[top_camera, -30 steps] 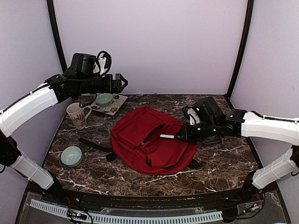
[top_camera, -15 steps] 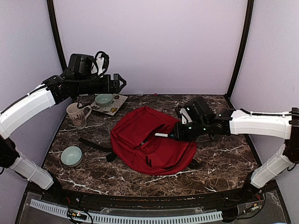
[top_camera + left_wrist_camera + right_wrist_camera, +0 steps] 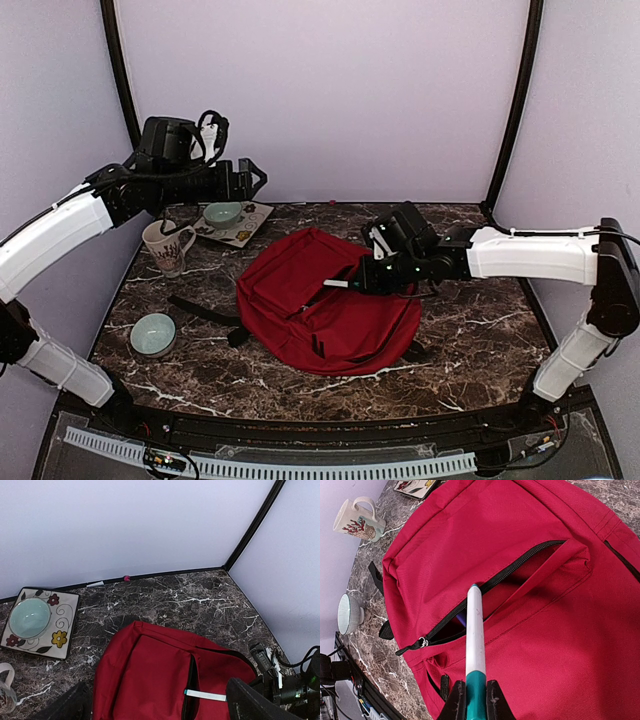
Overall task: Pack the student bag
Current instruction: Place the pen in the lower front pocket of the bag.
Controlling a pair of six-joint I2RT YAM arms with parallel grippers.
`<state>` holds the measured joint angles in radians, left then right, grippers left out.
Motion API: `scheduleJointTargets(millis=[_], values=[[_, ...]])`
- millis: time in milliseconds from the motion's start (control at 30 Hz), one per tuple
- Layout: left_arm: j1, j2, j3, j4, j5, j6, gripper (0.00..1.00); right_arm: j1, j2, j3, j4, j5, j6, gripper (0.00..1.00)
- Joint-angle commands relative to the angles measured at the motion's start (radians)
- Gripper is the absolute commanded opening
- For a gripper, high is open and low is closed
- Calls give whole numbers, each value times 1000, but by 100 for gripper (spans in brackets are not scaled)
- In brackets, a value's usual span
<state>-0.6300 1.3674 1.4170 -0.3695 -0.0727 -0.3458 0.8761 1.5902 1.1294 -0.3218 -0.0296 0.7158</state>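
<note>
The right gripper lowers to the left in the top view next and releases the pen inside the pocket's opening (image 3: 324, 294) (image 3: 494, 599), since this lies below the gripper on that side.
The red student bag (image 3: 320, 315) lies flat in the middle of the table, its front pocket zipper (image 3: 470, 605) open. Something purple (image 3: 461, 618) shows inside that pocket. My right gripper (image 3: 364, 283) is shut on the teal end of a white pen (image 3: 475, 625), which points left with its tip over the pocket's opening. In the left wrist view the pen (image 3: 205, 695) lies across the bag (image 3: 150, 675). My left gripper (image 3: 262, 177) hangs open high above the table's back left, nothing between its fingers (image 3: 75, 705).
A patterned mug (image 3: 167, 246) stands at the left. A pale green bowl (image 3: 153, 334) sits near the front left, and a second one (image 3: 222, 213) rests on a floral square plate (image 3: 248, 228) at the back. A black strap (image 3: 205, 312) trails left of the bag.
My right gripper has carried the pen leftwards, from over the bag's right side to the open front pocket. The left arm has barely shifted.
</note>
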Motion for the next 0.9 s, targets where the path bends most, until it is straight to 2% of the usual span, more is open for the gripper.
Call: scheduleJointTargets(millis=[0,267,500,867], values=[[9,-39,-16,-8,-12,-1,96,-5,-23,-20,13,0,9,0],[9,-26,-23,2,1,-2,96,-11,-74,-78,12,11,22,0],[9,-7,-2,4,15,6,96,-10,-27,-69,45,2,36,0],[9,-7,7,-16,8,16,95,-46,72,-65,231,33,110,0]])
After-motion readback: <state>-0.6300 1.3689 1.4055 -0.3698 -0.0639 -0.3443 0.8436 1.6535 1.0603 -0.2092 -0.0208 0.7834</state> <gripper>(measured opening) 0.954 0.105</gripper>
